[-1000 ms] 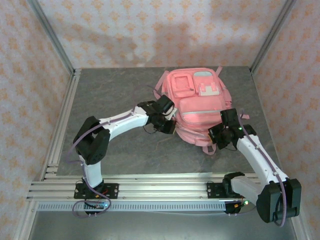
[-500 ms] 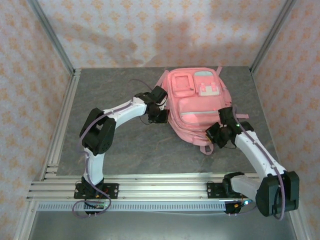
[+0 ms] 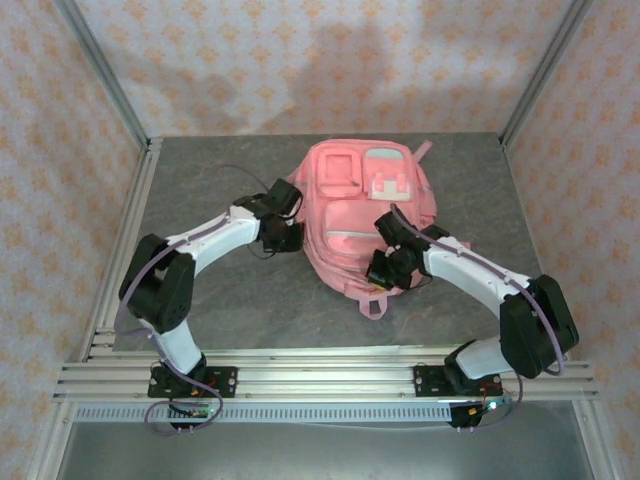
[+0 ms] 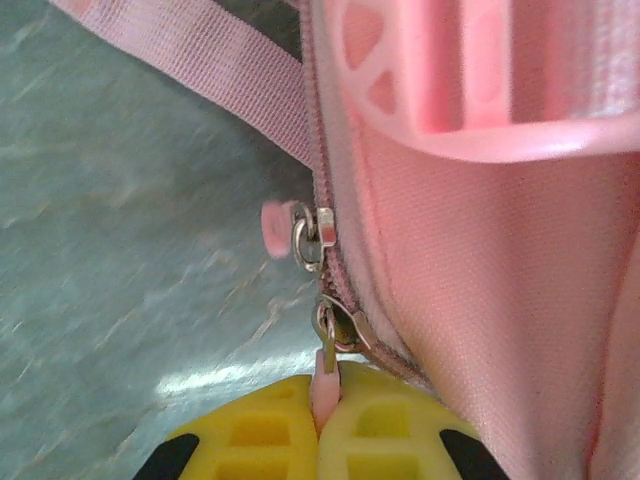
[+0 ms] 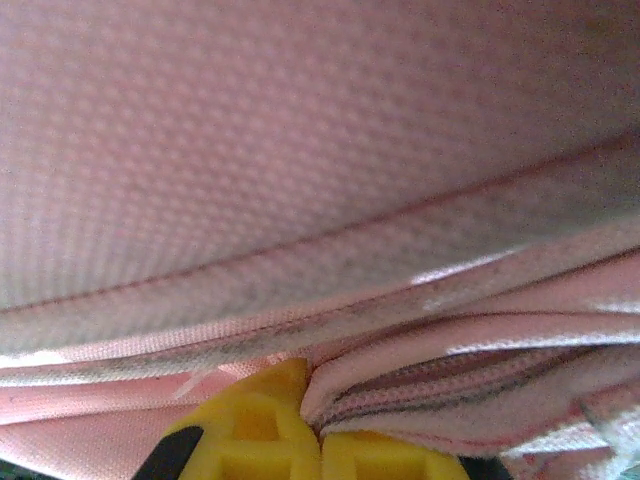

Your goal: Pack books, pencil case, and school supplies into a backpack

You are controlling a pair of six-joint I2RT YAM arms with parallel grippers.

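Observation:
Both sliders sit close together. So my left gripper should next move toward the bare tabletop beside it, away from the backpack, and let go of the pull tab.
The pink backpack lies flat on the grey table, front pockets facing up. At its left side, my left gripper is shut on a pink zipper pull tab; the yellow fingertips pinch the tab just below its metal slider. A second slider with a round pink pull sits just above it. My right gripper is on the backpack's near front, shut on a fold of pink fabric at the zipper seam. The books, pencil case and school supplies are out of view.
A pink strap trails off the backpack onto the table. A small pink loop hangs at the bag's near end. Aluminium rails run along the left edge and the near edge. Patterned walls close in three sides.
Both grippers have moved left, and the backpack has slid left and turned a little with them. Both grips stayed shut.

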